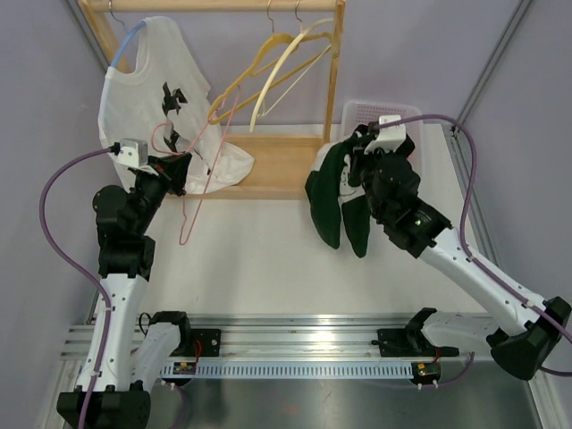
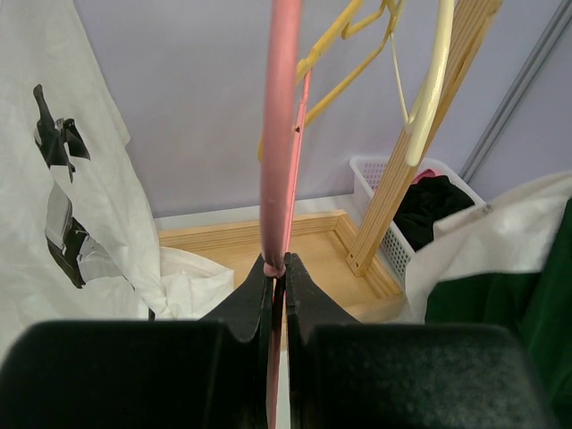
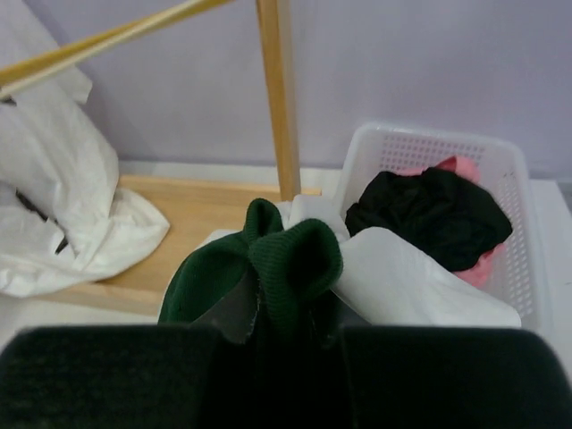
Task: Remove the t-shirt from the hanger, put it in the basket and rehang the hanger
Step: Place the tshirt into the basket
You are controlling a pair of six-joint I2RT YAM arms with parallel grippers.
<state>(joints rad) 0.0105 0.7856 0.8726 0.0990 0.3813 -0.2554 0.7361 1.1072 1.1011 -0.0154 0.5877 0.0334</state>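
Observation:
The hanger is bare, so my right gripper should next move outward and down into the white basket and release the shirt.
My left gripper (image 1: 179, 170) (image 2: 278, 268) is shut on a bare pink hanger (image 1: 198, 198) (image 2: 279, 134), which slants from the rack down toward the table with no cloth on it. A dark green t-shirt (image 1: 335, 201) (image 3: 295, 259) with a white inside hangs from my right gripper (image 1: 362, 147) (image 3: 286, 295), which is shut on its ribbed collar. The shirt dangles above the table just left of a white basket (image 1: 357, 112) (image 3: 420, 143), well apart from the hanger. In the left wrist view the green t-shirt (image 2: 527, 304) shows at the far right.
A wooden rack (image 1: 277, 165) stands at the back with a white printed t-shirt (image 1: 152, 80) on a blue hanger, plus a yellow and a cream hanger (image 1: 277, 63). The white basket holds black and pink clothes (image 3: 429, 214). A metal rail (image 1: 304, 344) runs along the near edge.

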